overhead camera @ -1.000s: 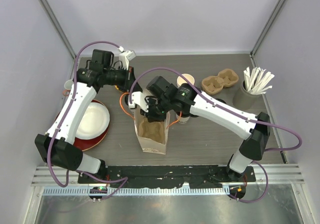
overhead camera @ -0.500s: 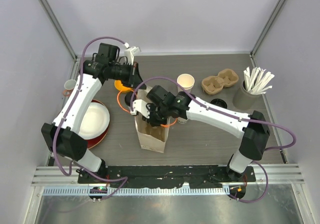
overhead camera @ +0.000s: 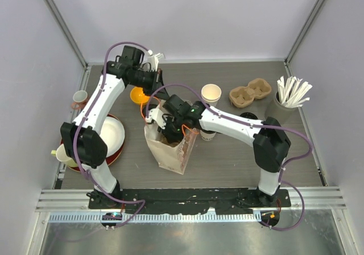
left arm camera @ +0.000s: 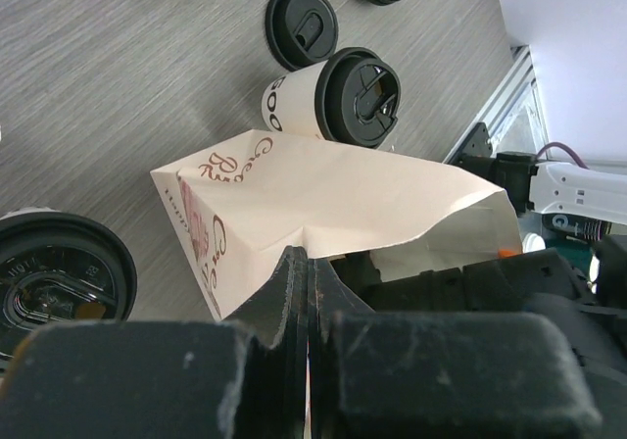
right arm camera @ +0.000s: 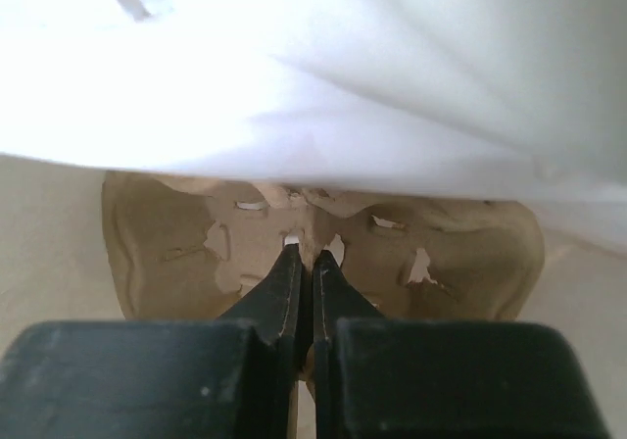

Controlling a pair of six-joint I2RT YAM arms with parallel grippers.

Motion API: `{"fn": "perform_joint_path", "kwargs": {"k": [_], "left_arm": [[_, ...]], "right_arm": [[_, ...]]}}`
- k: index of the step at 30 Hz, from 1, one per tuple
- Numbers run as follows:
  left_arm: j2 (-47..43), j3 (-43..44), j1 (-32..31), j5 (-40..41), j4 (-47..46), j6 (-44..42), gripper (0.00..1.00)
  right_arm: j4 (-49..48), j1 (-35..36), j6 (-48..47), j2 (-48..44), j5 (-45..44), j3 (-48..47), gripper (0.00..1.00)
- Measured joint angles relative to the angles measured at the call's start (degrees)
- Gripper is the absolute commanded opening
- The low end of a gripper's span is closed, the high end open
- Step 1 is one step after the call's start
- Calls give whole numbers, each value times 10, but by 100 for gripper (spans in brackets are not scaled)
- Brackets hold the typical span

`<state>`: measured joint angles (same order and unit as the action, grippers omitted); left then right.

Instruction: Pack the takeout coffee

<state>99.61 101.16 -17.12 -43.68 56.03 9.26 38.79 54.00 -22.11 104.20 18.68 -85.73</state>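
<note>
My right gripper eases slightly to the right in the top view next, inside the paper bag, and releases the carrier, since the bag's sides already surround it.
A white paper bag stands mid-table, leaning left. My left gripper is shut on the bag's top edge. Inside the bag, my right gripper is shut on the middle ridge of a brown cardboard cup carrier. One takeout coffee, a white cup with a black lid, stands just right of the bag. A black lid lies beyond it. Another black-lidded round top shows at the left edge of the left wrist view.
An open lidless paper cup, a second brown carrier and a grey holder of wooden stirrers stand at the back right. An orange bowl, stacked plates, a pink cup and a cream mug are on the left.
The right gripper has gone deeper into the bag with the carrier and its arm has swung left. The bag now leans left. The left arm has shifted right over the bag's edge.
</note>
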Motion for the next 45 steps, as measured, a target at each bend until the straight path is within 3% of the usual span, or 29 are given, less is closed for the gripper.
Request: {"fn": "perform_joint_path", "kwargs": {"k": [7, 23, 39, 45], "left_arm": [[0, 5, -1, 12, 7, 2, 0], [-46, 50, -37, 81, 30, 18, 0], [-106, -8, -42, 100, 10, 25, 0], [-77, 48, -42, 94, 24, -10, 2]], "right_arm": [[-35, 6, 28, 3, -26, 21, 5], [33, 21, 38, -43, -87, 4, 2], [7, 19, 34, -52, -75, 52, 2], [-16, 17, 35, -52, -85, 57, 2]]}}
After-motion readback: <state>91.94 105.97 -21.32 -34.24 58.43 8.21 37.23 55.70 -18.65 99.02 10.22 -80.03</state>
